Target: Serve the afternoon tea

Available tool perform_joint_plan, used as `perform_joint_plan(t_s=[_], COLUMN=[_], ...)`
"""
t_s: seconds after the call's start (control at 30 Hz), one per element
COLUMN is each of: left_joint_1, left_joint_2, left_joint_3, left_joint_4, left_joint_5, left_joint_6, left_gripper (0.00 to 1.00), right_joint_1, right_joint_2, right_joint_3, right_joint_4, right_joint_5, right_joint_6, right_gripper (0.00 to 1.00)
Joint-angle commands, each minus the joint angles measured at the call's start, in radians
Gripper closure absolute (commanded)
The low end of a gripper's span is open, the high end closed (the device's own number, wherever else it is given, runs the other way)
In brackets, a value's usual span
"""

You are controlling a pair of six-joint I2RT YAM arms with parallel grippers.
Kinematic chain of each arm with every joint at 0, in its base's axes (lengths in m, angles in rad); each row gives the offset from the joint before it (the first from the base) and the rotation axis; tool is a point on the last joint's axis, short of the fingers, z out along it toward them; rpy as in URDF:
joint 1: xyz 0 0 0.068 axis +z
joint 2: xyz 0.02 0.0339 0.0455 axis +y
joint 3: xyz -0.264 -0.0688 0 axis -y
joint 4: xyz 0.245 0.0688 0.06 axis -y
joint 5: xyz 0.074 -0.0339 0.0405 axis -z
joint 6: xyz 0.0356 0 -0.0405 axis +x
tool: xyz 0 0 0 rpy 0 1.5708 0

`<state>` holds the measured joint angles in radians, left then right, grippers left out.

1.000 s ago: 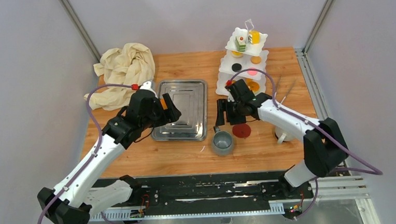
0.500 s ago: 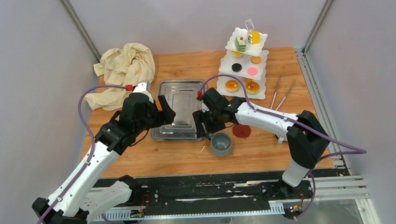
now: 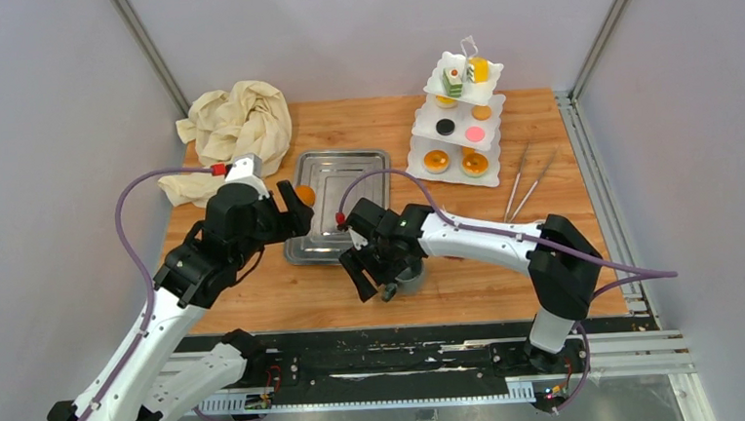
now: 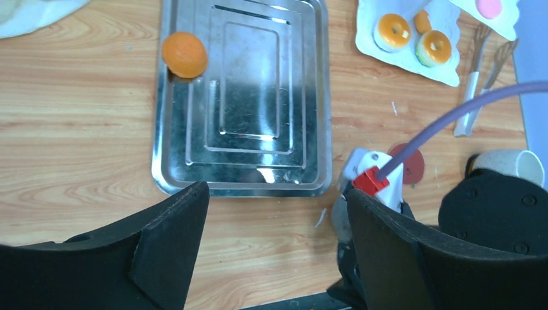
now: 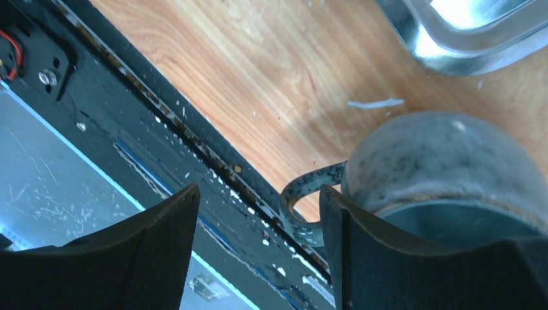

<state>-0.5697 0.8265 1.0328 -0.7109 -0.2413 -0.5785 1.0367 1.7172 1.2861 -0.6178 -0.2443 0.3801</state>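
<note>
I will move my right gripper to the right in the top view next and turn it to center the grey mug's handle [image 3: 390,292] [image 5: 296,221], because that handle sits against one finger.
An orange cake [image 4: 185,55] lies at the far left corner of the steel tray [image 4: 239,188]. My left gripper [image 4: 278,203] hangs open over bare wood just in front of that tray; from above the left gripper [image 3: 293,215] sits at the tray's left front. My right gripper [image 5: 258,194] is open, with the handle [image 5: 302,208] of the grey mug [image 5: 446,161] between its fingers, against the right one. The white three-tier stand [image 3: 461,117] at the back right carries orange, pink, black and green-layered cakes. The off-white mug [image 4: 514,165] peeks out behind my right arm.
A crumpled cream cloth [image 3: 237,131] lies at the back left. Two forks [image 3: 528,181] rest right of the stand. A red disc [image 4: 412,165] lies on the wood beside the right arm. The table's near edge and a black rail [image 5: 129,110] run just under the right gripper.
My right arm swung left and toward the near edge, from beside the stand to the grey mug's handle. My left gripper drew back to the left, away from the orange cake on the tray.
</note>
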Motion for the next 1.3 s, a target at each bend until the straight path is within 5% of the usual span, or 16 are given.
perform_joint_plan(t_s=[0.0, 0.37, 0.53, 1.0, 1.13, 1.27], left_joint_1=[0.015, 0.019, 0.021, 0.025, 0.027, 0.029], left_joint_2=[0.004, 0.008, 0.018, 0.013, 0.013, 0.019], left_joint_3=[0.020, -0.039, -0.042, -0.069, -0.075, -0.079], left_joint_4=[-0.051, -0.009, -0.005, 0.008, 0.010, 0.015], left_joint_5=[-0.087, -0.090, -0.080, -0.064, -0.062, -0.056], left_joint_6=[-0.002, -0.054, -0.050, -0.065, -0.066, -0.067], left_gripper=[0.18, 0.18, 0.18, 0.18, 0.18, 0.18], right_joint_1=[0.044, 0.148, 0.162, 0.163, 0.163, 0.162], right_joint_2=[-0.016, -0.192, -0.328, -0.213, -0.150, -0.142], right_joint_3=[-0.010, -0.043, -0.189, -0.279, -0.257, -0.230], right_joint_4=[-0.126, -0.255, -0.216, -0.039, -0.034, -0.050], right_joint_5=[0.024, 0.322, 0.518, 0.536, 0.559, 0.583], right_joint_6=[-0.008, 0.118, 0.341, 0.477, 0.494, 0.467], right_gripper=[0.33, 0.33, 0.31, 0.30, 0.42, 0.80])
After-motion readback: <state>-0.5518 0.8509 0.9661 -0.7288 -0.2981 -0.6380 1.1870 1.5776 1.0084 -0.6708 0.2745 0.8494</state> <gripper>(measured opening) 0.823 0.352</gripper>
